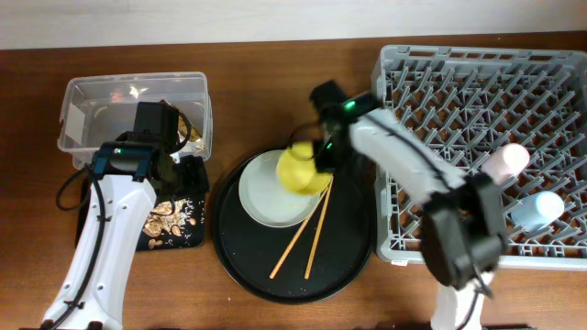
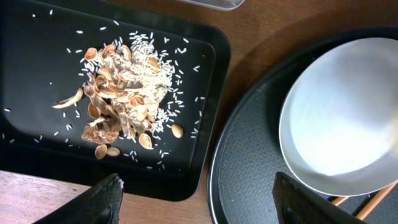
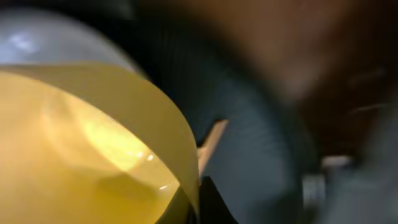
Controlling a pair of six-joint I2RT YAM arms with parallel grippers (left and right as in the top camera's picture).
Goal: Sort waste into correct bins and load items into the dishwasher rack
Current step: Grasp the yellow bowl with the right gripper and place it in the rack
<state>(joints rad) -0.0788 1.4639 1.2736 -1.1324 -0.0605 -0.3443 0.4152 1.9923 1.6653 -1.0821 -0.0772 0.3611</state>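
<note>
Next, my right gripper carries the bowl (image 1: 299,169) onto the empty rack wires beyond the pink cup, as they lie to the gripper's right in the overhead view.
My right gripper (image 1: 319,158) is shut on the rim of the small yellow bowl (image 1: 299,169) and holds it above the pale grey-green plate (image 1: 261,200); the bowl fills the lower left of the right wrist view (image 3: 81,143). The plate also shows in the left wrist view (image 2: 342,118). My left gripper (image 2: 196,199) is open and empty over the near edge of the shallow black tray (image 2: 205,149), which holds tan-brown food scraps (image 2: 121,99) and rice. The clear tub (image 1: 87,115) holds the gold-brown wrapper (image 1: 188,124). The pink cup (image 1: 506,162) and light blue cup (image 1: 539,211) lie in the grey rack (image 1: 459,101). Tissue is hidden.
The plate sits on a big round black tray (image 1: 248,266) with two wooden chopsticks (image 1: 307,234) beside it. The rack stands at the right; the tub and black tray stand at the left. Brown tabletop shows between them.
</note>
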